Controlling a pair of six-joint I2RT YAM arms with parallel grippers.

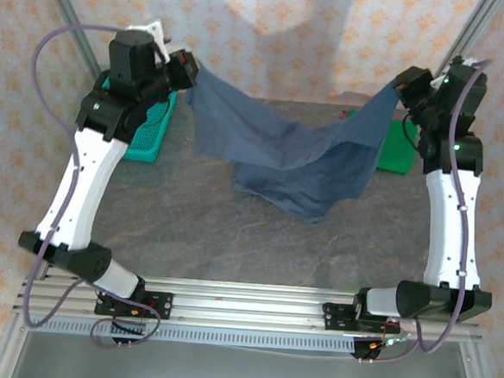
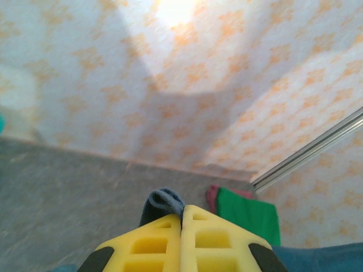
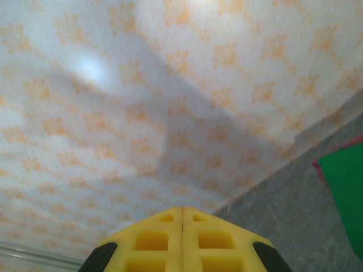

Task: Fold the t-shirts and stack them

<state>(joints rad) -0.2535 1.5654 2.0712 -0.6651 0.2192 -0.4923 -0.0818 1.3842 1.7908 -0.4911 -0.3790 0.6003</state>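
Note:
My left gripper moves down and back to bare tabletop (image 1: 183, 243) by the teal basket next, spreading the sagging shirt, and lets go of the shirt's corner there.
The slate-blue t-shirt (image 1: 289, 153) hangs stretched between my two raised arms, and its middle sags down onto the grey table (image 1: 197, 228). My left gripper (image 1: 189, 70) is shut on the shirt's left corner. In the left wrist view a fold of blue cloth (image 2: 163, 203) pokes out past the closed yellow left gripper (image 2: 182, 208). My right gripper (image 1: 399, 85) is shut where the shirt's right corner rises to it. In the right wrist view the right gripper (image 3: 182, 209) has its jaws pressed together, with no cloth showing past the tips. The green t-shirt (image 1: 398, 146) lies folded at the back right.
A teal mesh basket (image 1: 148, 134) sits at the back left under the left arm. A dark red cloth edge (image 2: 212, 195) shows beside the green shirt (image 2: 249, 214). Patterned walls close in the back and sides, with a metal frame post (image 2: 317, 150) at the right corner.

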